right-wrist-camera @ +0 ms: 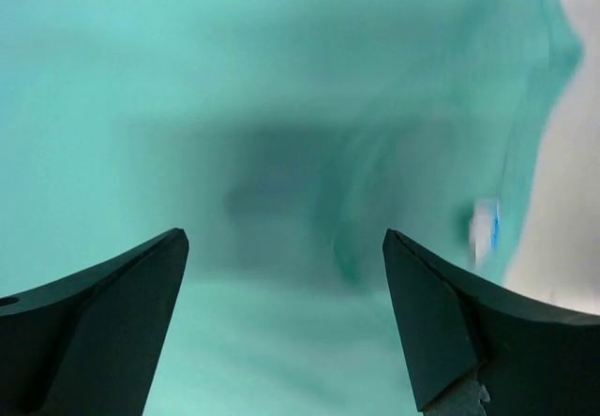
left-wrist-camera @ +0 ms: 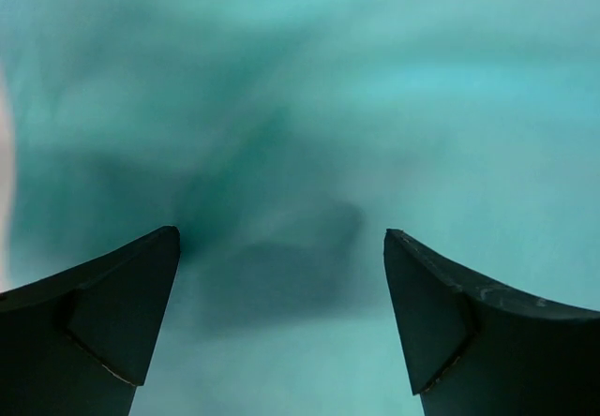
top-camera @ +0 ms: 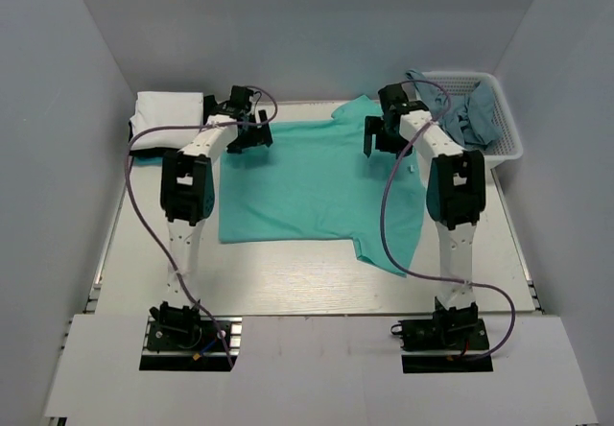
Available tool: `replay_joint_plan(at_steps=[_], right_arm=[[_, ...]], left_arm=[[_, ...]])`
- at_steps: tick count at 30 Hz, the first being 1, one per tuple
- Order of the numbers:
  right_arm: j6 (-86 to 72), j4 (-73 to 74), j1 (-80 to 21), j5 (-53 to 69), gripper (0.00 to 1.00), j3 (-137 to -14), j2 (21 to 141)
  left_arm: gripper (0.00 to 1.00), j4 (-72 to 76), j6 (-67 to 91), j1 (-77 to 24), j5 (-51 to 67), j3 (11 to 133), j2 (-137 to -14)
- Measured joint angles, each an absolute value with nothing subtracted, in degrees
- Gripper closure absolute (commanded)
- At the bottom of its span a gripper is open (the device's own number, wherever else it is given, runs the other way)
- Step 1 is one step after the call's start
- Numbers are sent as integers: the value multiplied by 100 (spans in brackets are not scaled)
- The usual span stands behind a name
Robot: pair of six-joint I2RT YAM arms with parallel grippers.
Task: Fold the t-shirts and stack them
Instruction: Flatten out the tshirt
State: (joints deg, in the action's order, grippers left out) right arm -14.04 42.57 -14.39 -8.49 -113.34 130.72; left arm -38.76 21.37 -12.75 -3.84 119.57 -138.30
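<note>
My left gripper moves back, turns and lowers onto the turquoise-green t-shirt's near hem corner (top-camera: 224, 239) to close there next, because the shirt still lies spread flat and unfolded.
A turquoise-green t-shirt (top-camera: 312, 181) lies spread flat on the table, one sleeve toward the near right. My left gripper (top-camera: 251, 136) hovers over its far left part, jaws open and empty, with green cloth (left-wrist-camera: 281, 135) filling the left wrist view. My right gripper (top-camera: 382, 143) hovers over the far right part by the neck, jaws open and empty; green cloth (right-wrist-camera: 281, 107) and a small white label (right-wrist-camera: 485, 231) show in the right wrist view. A folded white t-shirt (top-camera: 167, 116) lies at the far left on darker folded ones.
A white lattice basket (top-camera: 491, 127) at the far right holds a crumpled grey-blue cloth (top-camera: 472, 117). Grey walls close in the table on three sides. Both arms' purple cables loop over the table.
</note>
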Motion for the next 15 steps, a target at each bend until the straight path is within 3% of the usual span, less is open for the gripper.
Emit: replay_joint_plan(at_steps=[3, 10, 15], right_arm=[[-1435, 4165, -1619, -891, 10, -10366, 11987], [-2270, 3573, -1706, -893, 10, -7760, 8899], [-3004, 3588, -1634, -928, 10, -5935, 7714]], left_arm=[[0, -4169, 2298, -1275, -458, 10761, -12715], [0, -4543, 3361, -1199, -932, 7669, -8862], [0, -4797, 4268, -1090, -1118, 5806, -7535]])
